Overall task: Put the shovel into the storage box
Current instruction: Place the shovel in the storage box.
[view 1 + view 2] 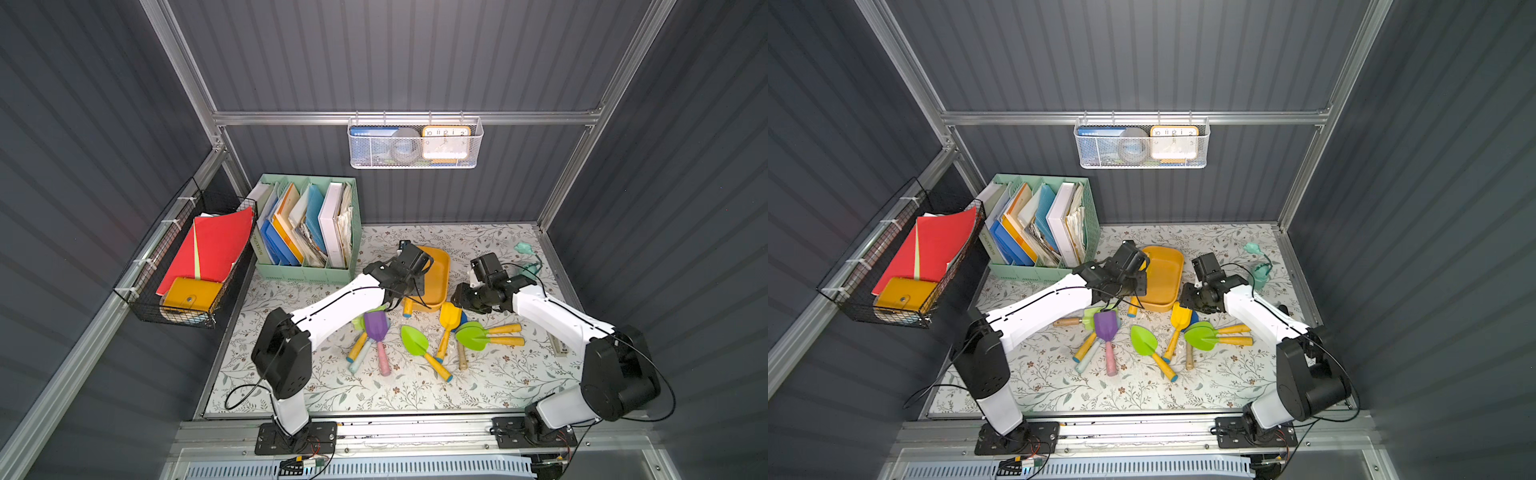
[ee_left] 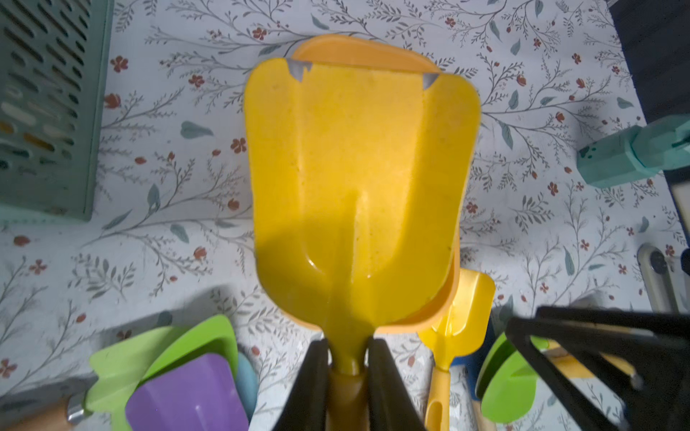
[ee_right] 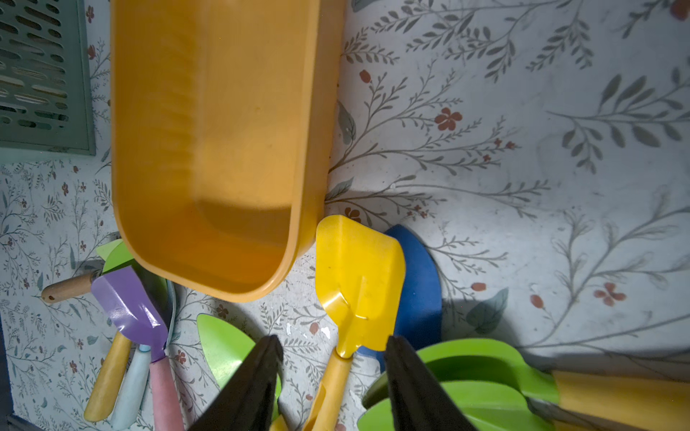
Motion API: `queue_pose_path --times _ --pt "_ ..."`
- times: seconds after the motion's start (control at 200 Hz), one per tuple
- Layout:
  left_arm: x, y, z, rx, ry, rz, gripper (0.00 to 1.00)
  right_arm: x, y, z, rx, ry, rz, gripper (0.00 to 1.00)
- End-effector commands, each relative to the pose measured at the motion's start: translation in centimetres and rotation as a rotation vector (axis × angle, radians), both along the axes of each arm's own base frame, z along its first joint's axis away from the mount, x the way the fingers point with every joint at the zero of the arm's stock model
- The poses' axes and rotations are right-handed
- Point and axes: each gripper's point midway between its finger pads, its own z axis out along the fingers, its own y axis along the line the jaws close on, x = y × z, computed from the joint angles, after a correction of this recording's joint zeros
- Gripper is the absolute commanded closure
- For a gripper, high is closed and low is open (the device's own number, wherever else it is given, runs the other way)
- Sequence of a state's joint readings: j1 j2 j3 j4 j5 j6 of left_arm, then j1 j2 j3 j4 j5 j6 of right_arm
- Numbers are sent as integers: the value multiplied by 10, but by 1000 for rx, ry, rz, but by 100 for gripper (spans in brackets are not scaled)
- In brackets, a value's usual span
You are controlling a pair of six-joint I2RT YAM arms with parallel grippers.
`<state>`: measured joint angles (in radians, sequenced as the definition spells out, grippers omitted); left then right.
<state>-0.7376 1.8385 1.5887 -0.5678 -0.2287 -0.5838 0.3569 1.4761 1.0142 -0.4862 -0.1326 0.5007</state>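
Note:
My left gripper moves outward and down to the storage box's bare bottom next and releases the shovel's neck there. The shovel's handle still juts past the box's near rim.
My left gripper [image 2: 347, 347] is shut on the neck of a yellow shovel [image 2: 358, 168]. Its blade hangs over the yellow-orange storage box [image 2: 366, 52] and hides most of it. In both top views the left gripper [image 1: 405, 291] [image 1: 1128, 286] is at the box's left side, where the held shovel's handle [image 1: 408, 307] [image 1: 1133, 309] sticks out below the wrist. The storage box [image 1: 438, 274] [image 1: 1163, 274] [image 3: 209, 149] holds nothing on its visible floor. My right gripper [image 3: 332, 347] [image 1: 465, 301] is open, its fingers either side of a second yellow shovel [image 3: 358, 283] [image 1: 449, 316] lying on the table.
Several toy shovels lie in front of the box: purple [image 1: 376, 326], green [image 1: 413, 340], two stacked green ones [image 1: 473, 336], and a blue blade [image 3: 418, 283]. A mint file organizer [image 1: 307, 232] stands left of the box, a mint watering can [image 1: 528, 266] at the right.

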Motion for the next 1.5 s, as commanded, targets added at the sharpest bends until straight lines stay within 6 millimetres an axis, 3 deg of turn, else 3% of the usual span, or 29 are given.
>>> queue_pose_path --times 0.0,0.26,0.435,0.61,0.87,1.316,1.496 --pt "29 2 -4 50 -14 -28 94 -10 -12 -4 -31 10 -34 48" --pt "86 -23 -21 23 -37 -77 95 -22 -23 -9 -35 7 -69 48" --pt "102 -34 -50 43 -18 -105 95 -23 -25 -9 -39 6 -73 48" --pt "104 -24 -87 101 29 -75 95 -22 -25 -11 -36 9 -75 48" --pt "102 -3 -113 123 68 7 95 -19 -19 -15 -16 29 -66 48" --pt "89 19 -116 127 98 124 95 -17 -16 -20 -6 44 -67 49" --pt "88 21 -116 118 99 147 90 -18 -15 -22 -1 54 -63 49"
